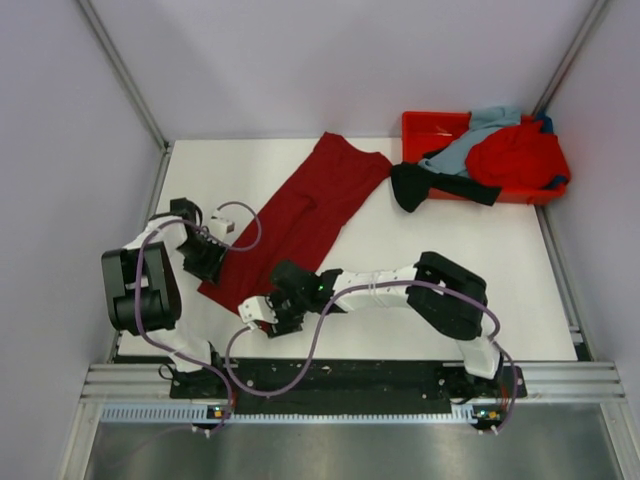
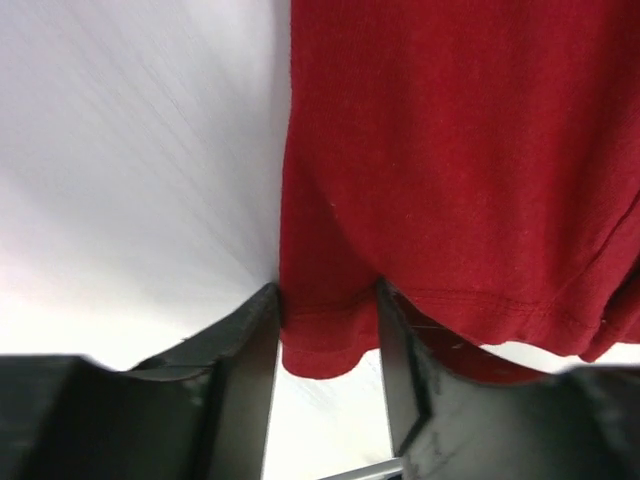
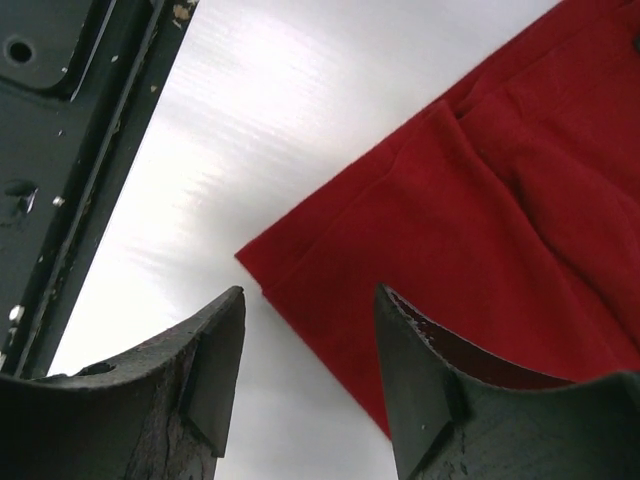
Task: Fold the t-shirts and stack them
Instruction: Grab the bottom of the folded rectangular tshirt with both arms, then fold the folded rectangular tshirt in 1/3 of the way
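Observation:
I need to move my right gripper toward the dark bar next, onto the t-shirt's near corner's tip (image 3: 257, 268), and close it, because that tip is ahead of the finger by the bar.
A dark crimson t-shirt (image 1: 310, 205) lies spread diagonally on the white table. My left gripper (image 1: 212, 260) is at its left edge. In the left wrist view my left gripper (image 2: 328, 320) is open, with a hem corner of the crimson shirt (image 2: 450, 150) between the fingers (image 2: 250, 360). My right gripper (image 1: 256, 312) hovers by the shirt's near corner. In the right wrist view it (image 3: 310, 292) is open and empty, with the corner (image 3: 450, 230) just ahead. The bright red shirt (image 1: 515, 155) and the pale grey-blue shirt (image 1: 470, 145) lie in the tray. The black shirt (image 1: 415, 187) hangs over its front rim.
The orange-red plastic tray (image 1: 420, 124) stands at the back right corner. A dark metal rail (image 1: 350, 375) runs along the near table edge and shows at the left of the right wrist view (image 3: 60, 150). Pale walls enclose the table on three sides.

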Tool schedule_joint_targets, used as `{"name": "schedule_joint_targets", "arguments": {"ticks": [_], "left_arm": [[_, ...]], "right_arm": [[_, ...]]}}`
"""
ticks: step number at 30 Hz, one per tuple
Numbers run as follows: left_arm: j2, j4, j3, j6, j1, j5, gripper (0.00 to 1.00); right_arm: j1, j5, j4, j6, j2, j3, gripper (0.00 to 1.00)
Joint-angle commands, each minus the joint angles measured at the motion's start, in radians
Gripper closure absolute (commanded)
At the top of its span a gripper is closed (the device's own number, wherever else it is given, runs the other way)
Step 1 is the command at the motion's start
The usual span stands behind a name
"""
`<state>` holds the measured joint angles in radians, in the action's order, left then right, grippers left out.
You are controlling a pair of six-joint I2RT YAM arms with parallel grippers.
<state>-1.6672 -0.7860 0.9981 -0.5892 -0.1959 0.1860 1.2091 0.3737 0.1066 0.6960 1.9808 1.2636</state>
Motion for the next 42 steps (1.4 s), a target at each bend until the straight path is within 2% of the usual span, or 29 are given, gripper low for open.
{"name": "schedule_joint_targets", "arguments": {"ticks": [1,5,6,7,9,10,12,13,21,26,31,34,42], "left_arm": [[-0.028,0.031,-0.018,0.008,-0.005,0.032,0.61],[-0.025,0.037,-0.044,-0.014,-0.005,0.043,0.82],[-0.026,0.039,-0.05,-0.015,-0.005,0.044,0.89],[-0.023,0.039,-0.053,-0.017,-0.005,0.044,1.0],[-0.011,0.034,-0.064,-0.017,-0.01,0.05,1.0],[0.004,0.028,-0.07,-0.02,-0.014,0.05,1.0],[0.041,0.002,-0.082,-0.03,-0.025,0.044,1.0],[0.067,-0.015,-0.09,-0.041,-0.031,0.038,1.0],[0.311,-0.212,-0.136,-0.145,-0.05,-0.003,1.0],[0.354,-0.32,-0.066,-0.172,-0.042,0.012,1.0],[0.272,-0.369,0.062,-0.156,0.038,0.055,1.0],[0.184,-0.361,0.17,-0.121,0.102,0.038,1.0],[-0.155,-0.392,0.621,0.009,0.191,0.044,1.0]], "right_arm": [[0.02,0.057,0.067,0.003,0.072,0.108,0.48],[0.044,0.034,0.114,0.048,0.105,0.115,0.49],[0.047,0.039,0.12,0.046,0.113,0.117,0.52],[0.049,0.039,0.133,0.045,0.122,0.123,0.61],[0.052,0.033,0.142,0.027,0.125,0.122,0.82],[0.052,0.043,0.142,0.02,0.116,0.117,0.88],[0.053,0.079,0.137,0.002,0.089,0.1,0.99],[0.058,0.091,0.134,-0.01,0.072,0.092,1.0],[0.095,0.203,0.07,-0.208,-0.1,0.016,1.0],[0.089,0.168,0.045,-0.274,-0.18,-0.033,1.0],[-0.006,0.223,-0.044,-0.392,-0.237,-0.076,1.0],[-0.084,0.199,-0.074,-0.467,-0.243,-0.082,1.0],[-0.351,0.149,-0.133,-0.647,-0.201,-0.081,1.0]]}}
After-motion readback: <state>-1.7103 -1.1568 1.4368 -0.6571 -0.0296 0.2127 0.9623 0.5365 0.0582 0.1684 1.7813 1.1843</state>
